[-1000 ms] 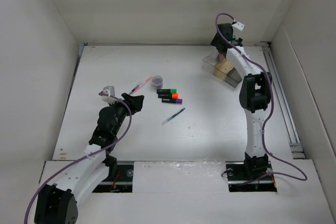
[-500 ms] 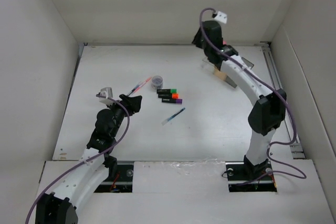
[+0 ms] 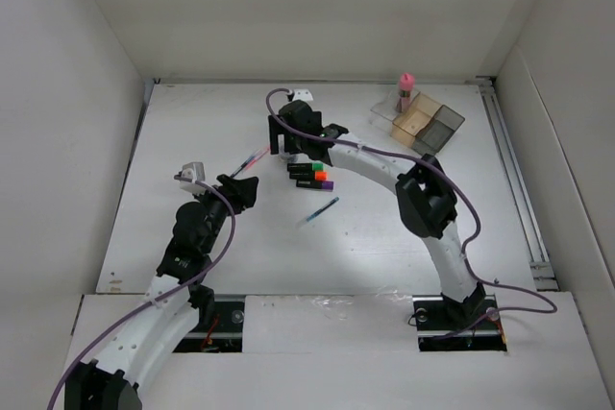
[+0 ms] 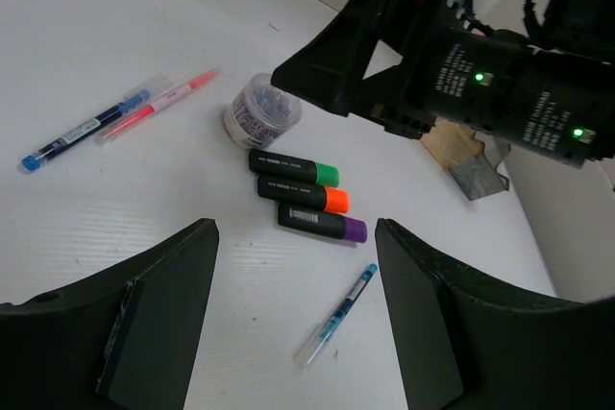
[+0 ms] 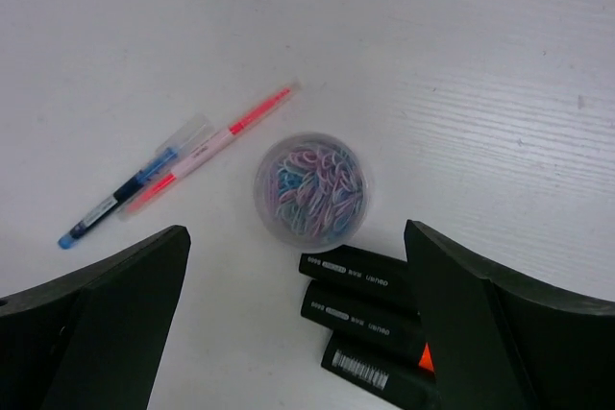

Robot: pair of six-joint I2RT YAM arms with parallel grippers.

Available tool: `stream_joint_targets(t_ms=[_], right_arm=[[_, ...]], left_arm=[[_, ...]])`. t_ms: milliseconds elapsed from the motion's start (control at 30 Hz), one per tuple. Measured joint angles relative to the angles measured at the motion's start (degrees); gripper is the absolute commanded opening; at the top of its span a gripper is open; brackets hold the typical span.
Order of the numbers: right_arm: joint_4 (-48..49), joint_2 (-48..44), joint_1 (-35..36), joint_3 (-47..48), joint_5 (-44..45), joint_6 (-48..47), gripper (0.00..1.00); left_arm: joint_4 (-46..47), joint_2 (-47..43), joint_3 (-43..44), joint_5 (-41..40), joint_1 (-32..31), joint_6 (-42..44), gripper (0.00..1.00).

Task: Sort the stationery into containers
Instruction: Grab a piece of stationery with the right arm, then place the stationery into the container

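Observation:
The robot will next lower its right gripper's open fingers around the sides of the round jar [image 5: 310, 189] of coloured clips, because the gap between the fingers is wider than the jar.
Three black markers [image 3: 309, 175] with green [image 4: 293, 168], orange [image 4: 301, 192] and purple [image 4: 322, 222] ends lie side by side mid-table. My right gripper [image 3: 288, 146] hangs open just above the round jar [image 5: 310, 189] of coloured clips, which that arm hides in the top view. A pink-red pen [image 5: 216, 133] and a dark blue pen [image 5: 120, 197] lie left of the jar. A thin blue-white pen [image 4: 336, 314] lies alone below the markers, in front of my open left gripper [image 3: 245, 186]. At the back right, the pink-capped bottle [image 3: 405, 91] stands in the compartment tray [image 3: 430, 126].
White walls close in the table on the left, back and right. A metal rail [image 3: 514, 180] runs along the right edge. The right arm [image 3: 384, 165] arches across the table from its base to the middle.
My right arm has swung from the tray at the back right to the middle, over the jar, and its jaws stand wide. The bottle now shows standing in the tray. The left arm barely moved.

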Motion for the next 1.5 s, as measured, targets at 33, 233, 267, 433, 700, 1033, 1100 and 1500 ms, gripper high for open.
stream_joint_targets(t_ms=[33, 233, 267, 433, 700, 1033, 1100, 1500], right_arm=[[-0.4, 1.4, 0.1, 1.1, 0.4, -0.1, 0.99], [-2.8, 8.0, 0.3, 6.3, 3.3, -0.3, 0.99], [-3.1, 8.9, 0.3, 7.2, 3.6, -0.4, 0.99], [-4.1, 12.9, 0.4, 11.4, 4.6, -0.5, 0.9], [-4.3, 13.4, 0.4, 11.8, 5.2, -0.5, 0.73], [-4.4, 13.4, 0.4, 12.4, 6.0, -0.7, 0.53], [-4.4, 13.4, 0.4, 12.4, 6.0, -0.7, 0.51], [-3.6, -0.1, -10.8, 11.0, 4.7, 1.5, 0.51]], left_arm=[[-0.2, 0.0, 0.0, 0.0, 0.0, 0.0, 0.63], [-1.1, -0.8, 0.0, -0.1, -0.2, 0.0, 0.63], [-1.1, -0.9, 0.0, -0.1, -0.2, 0.0, 0.63], [-1.3, -1.1, 0.0, -0.1, -0.2, 0.0, 0.63], [-1.3, -1.1, 0.0, -0.1, -0.2, 0.0, 0.63], [-1.3, -1.1, 0.0, -0.1, -0.2, 0.0, 0.63], [-1.3, -1.1, 0.0, -0.1, -0.2, 0.0, 0.63], [-1.3, -1.0, 0.0, 0.0, -0.2, 0.0, 0.63]])
